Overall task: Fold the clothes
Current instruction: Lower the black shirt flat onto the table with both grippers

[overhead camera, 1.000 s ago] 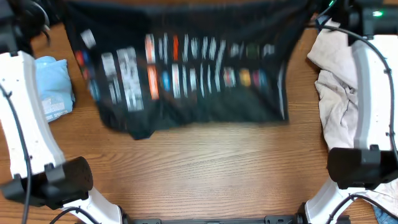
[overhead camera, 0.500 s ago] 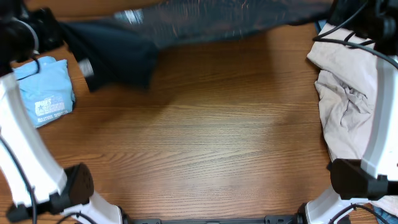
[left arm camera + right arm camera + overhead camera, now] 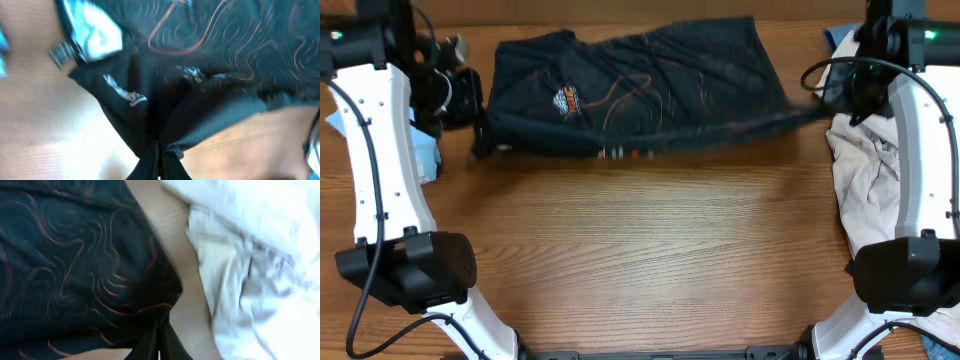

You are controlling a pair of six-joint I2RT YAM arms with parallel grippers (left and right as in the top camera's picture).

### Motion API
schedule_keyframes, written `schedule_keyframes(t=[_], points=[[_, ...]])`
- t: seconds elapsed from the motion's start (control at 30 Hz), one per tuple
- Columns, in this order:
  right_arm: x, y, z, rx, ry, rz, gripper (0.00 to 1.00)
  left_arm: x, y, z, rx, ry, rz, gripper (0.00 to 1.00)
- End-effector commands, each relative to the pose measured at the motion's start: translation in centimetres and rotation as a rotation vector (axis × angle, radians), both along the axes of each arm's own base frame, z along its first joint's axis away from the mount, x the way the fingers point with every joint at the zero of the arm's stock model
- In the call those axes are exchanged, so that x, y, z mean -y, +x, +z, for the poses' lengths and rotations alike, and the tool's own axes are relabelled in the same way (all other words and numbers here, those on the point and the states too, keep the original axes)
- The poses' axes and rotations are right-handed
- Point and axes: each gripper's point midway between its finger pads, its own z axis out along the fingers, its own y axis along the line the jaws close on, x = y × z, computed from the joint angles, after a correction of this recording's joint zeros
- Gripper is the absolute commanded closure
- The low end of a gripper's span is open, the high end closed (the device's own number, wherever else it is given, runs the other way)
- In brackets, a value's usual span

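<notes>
My left gripper will next move the T-shirt's near corner, still held above the table, back and down to the bare wood below and back from the gripper, and release it.
A black T-shirt with thin orange swirl lines (image 3: 640,90) lies spread across the far side of the wooden table, orange logo side up, with a bit of the other, printed side showing at its near edge. My left gripper (image 3: 480,135) is shut on its left near corner (image 3: 157,145). My right gripper (image 3: 815,108) is shut on its right near corner (image 3: 161,322). Both hold the near edge stretched, well above the table. The shirt fills most of both wrist views (image 3: 200,60) (image 3: 75,255).
A heap of cream-white clothes (image 3: 865,170) lies at the right edge and shows in the right wrist view (image 3: 250,255). A folded light-blue garment (image 3: 425,150) lies at the far left, mostly behind my left arm. Bare wood (image 3: 640,260) covers the near half.
The shirt hung spread with its printed front toward the camera, was swung to the far side, and is now flipped. Both grippers kept hold and came partway down at its corners.
</notes>
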Motion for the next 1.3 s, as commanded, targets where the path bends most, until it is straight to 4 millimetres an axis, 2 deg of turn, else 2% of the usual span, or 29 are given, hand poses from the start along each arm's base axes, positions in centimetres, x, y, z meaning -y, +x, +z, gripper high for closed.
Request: schedule_keyframes(t=[0.0, 0.2, 0.37, 0.57, 0.73, 0.87, 1.0, 1.17, 1.27], points=[[0.0, -1.5, -2.1, -0.071, 0.008, -0.002, 0.96, 0.8, -1.9, -2.1, -0.09, -0.002, -0.046, 0.96], [-1.0, -4.9, -7.1, -0.246, 0.069, -0.012, 0.96, 1.8, -5.5, -7.9, -0.301, -0.01, -0.086, 0.96], [-1.0, -8.0, -9.9, -0.374, 0.082, -0.062, 0.96, 1.3, -9.5, -11.5, -0.476, 0.031, -0.038, 0.96], [-0.8, -11.4, -12.5, -0.496, 0.093, -0.086, 0.96, 0.8, -14.6, -14.3, -0.606, 0.101, 0.033, 0.96], [0.2, -13.1, -13.3, -0.515, 0.107, -0.135, 0.96, 0.7, -18.0, -15.1, -0.611, 0.148, 0.111, 0.96], [1.1, -13.6, -12.0, -0.452, 0.117, -0.172, 0.96, 0.4, -18.1, -13.9, -0.511, 0.177, 0.173, 0.96], [1.0, -13.0, -9.9, -0.344, 0.117, -0.168, 0.96, -2.1, -17.9, -12.3, -0.415, 0.285, 0.298, 0.96], [0.2, -11.7, -9.2, -0.267, 0.104, -0.124, 0.96, -3.9, -15.6, -12.1, -0.291, 0.266, 0.41, 0.96], [0.3, -10.5, -9.3, -0.223, 0.1, -0.118, 0.96, -4.2, -14.0, -12.2, -0.225, 0.217, 0.443, 0.96]])
